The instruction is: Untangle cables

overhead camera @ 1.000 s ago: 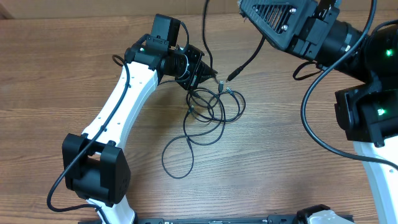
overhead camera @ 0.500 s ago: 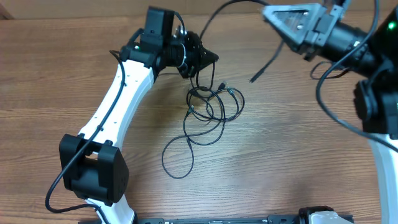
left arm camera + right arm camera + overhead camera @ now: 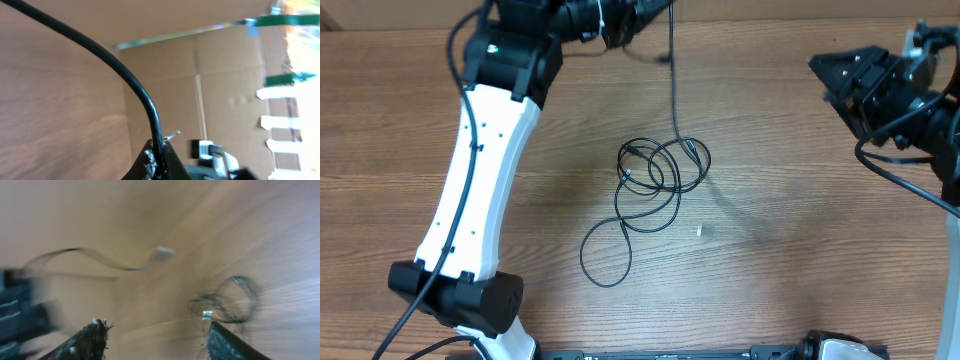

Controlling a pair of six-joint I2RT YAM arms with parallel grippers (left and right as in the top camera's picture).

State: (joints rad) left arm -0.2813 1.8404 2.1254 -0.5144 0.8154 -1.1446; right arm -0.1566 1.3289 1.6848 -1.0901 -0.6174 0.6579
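Note:
The cable swings down in my left gripper next for release on bare tabletop clear of the tangle (image 3: 556, 178). That tabletop lies below the gripper, to its left in the overhead view.
The cables (image 3: 653, 172) lie as a loose black tangle at mid-table, with one long loop (image 3: 605, 250) trailing toward the front. One separate cable (image 3: 673, 90) hangs over the tangle from my left gripper (image 3: 655, 12) at the far edge. The left wrist view shows that gripper (image 3: 158, 150) shut on this cord (image 3: 142, 95). My right gripper (image 3: 832, 85) hovers at the right, open and holding nothing. In the blurred right wrist view its fingers (image 3: 92, 337) stand wide apart around nothing, the tangle (image 3: 227, 300) lies beyond them, and a cable end (image 3: 162, 251) hangs in the air.
A small silver plug tip (image 3: 699, 231) shows just right of the tangle. A cardboard wall (image 3: 225, 90) stands behind the table's far edge. The arms' thicker black wires (image 3: 890, 170) hang at the left and right. The white left arm (image 3: 485, 170) reaches across the left side.
My left gripper rose and pulled back to the far edge, lifting one separate, loosely hanging cable away from the tangle. My right gripper opened, let its cable end go and swung away to the right.

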